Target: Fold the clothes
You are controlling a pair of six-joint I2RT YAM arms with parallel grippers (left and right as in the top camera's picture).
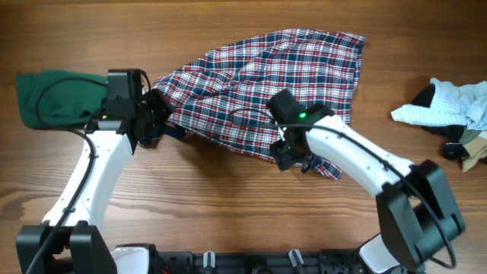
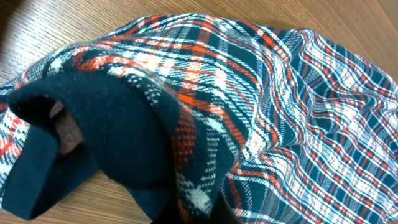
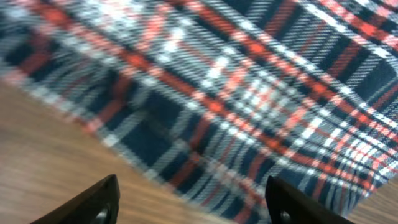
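The plaid garment (image 1: 262,76) is crumpled, so my left gripper will next lift the navy-trimmed end, carry it outward and let it go from high above the table, over the bare wood beyond.
A red, navy and white plaid garment (image 1: 262,76) lies crumpled across the middle of the wooden table. My left gripper (image 1: 157,116) is at its left end, shut on the navy-trimmed edge (image 2: 186,186), which fills the left wrist view with a navy band (image 2: 93,137) folded over. My right gripper (image 1: 293,156) hovers over the garment's lower right edge. Its two dark fingertips (image 3: 193,202) stand wide apart, open and empty, above plaid cloth (image 3: 236,93) and bare wood.
A folded dark green garment (image 1: 53,97) lies at the far left, behind the left arm. A heap of light blue, black and tan clothes (image 1: 449,114) sits at the right edge. Bare wood (image 1: 228,205) lies in front.
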